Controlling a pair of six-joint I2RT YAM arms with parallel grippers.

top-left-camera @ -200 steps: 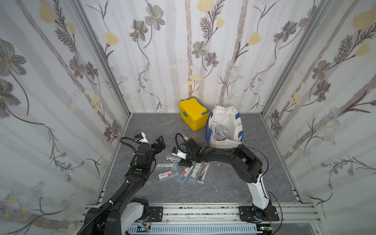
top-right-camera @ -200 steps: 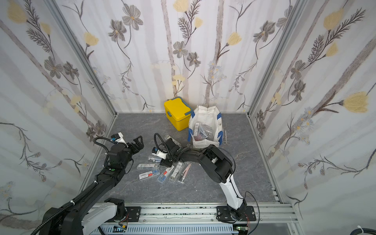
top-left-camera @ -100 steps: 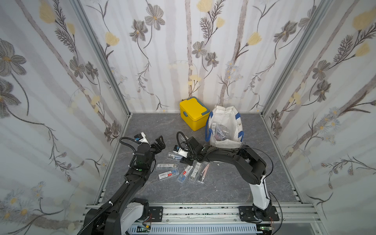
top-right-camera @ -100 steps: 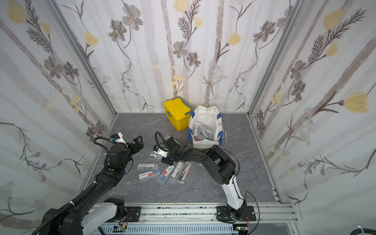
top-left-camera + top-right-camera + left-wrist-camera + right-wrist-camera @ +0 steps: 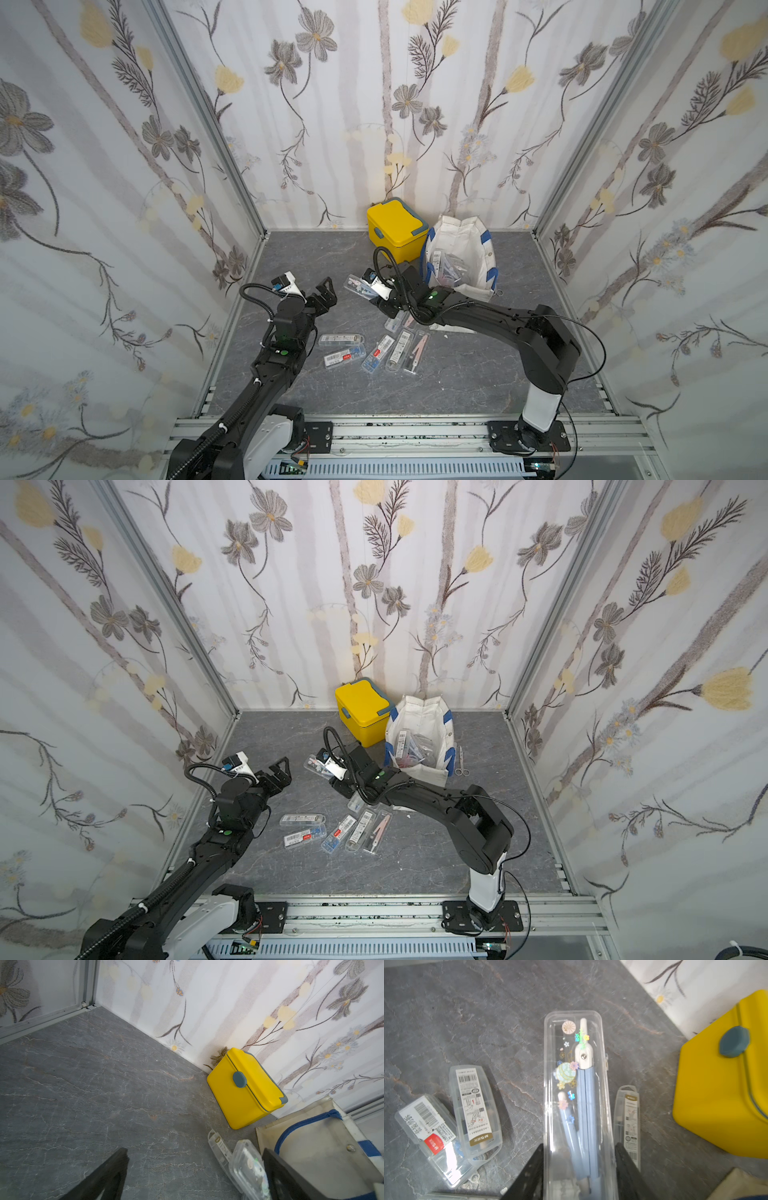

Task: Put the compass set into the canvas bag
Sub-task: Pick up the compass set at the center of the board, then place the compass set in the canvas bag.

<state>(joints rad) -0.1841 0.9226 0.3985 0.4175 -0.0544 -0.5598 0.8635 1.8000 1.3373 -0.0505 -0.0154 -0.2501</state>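
The canvas bag stands open outward of my right gripper, on the side away from my left gripper. I will swing over the bag's opening (image 5: 461, 260), go down and let go.
The compass set (image 5: 577, 1095) is a long clear case holding a blue compass. My right gripper (image 5: 579, 1147) is shut on its near end, a black finger on each long side. In both top views the compass set (image 5: 356, 286) (image 5: 314, 764) sticks out to the left of the right gripper (image 5: 379, 296), lifted off the floor. The canvas bag (image 5: 469, 245) (image 5: 424, 717) stands open just right of it, with several cases inside. My left gripper (image 5: 326, 291) (image 5: 195, 1155) hovers open and empty to the left.
A yellow lidded box (image 5: 397, 228) (image 5: 720, 1095) stands against the back wall, touching the bag's left side. Several more clear cases (image 5: 345, 356) (image 5: 475, 1105) lie on the grey floor in front of the arms. Small scissors (image 5: 461, 762) lie right of the bag.
My right gripper has risen and drawn back toward the yellow box, carrying the compass set off the floor. The left arm has stayed still.
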